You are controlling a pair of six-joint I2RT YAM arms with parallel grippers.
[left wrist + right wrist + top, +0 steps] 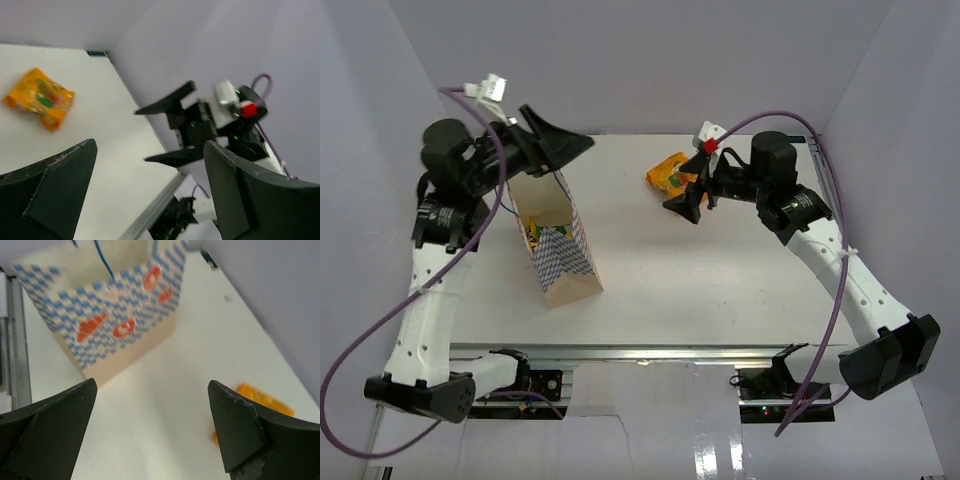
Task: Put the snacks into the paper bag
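The left gripper will swing away from the paper bag [560,250] and down onto the orange bag's nearer side [659,180], since this snack is still on the table.
The tan paper bag [560,250], with a blue-and-white checked side, stands open on the left of the table. Some snacks [532,236] show inside its mouth. A puffy orange bag [669,173] lies flat at the far middle of the table. My left gripper [565,142] hangs open and empty above the bag's far end. My right gripper [688,195] is open just in front of the orange bag, with nothing between its fingers. In the right wrist view the orange bag [262,400] lies beside the right finger [235,425], and the paper bag [115,315] stands ahead.
White walls close in the table [720,290] at the back and on both sides. A metal rail [650,352] runs along the near edge. In the left wrist view I see the orange bag [40,97] and the right gripper [172,125] across the table.
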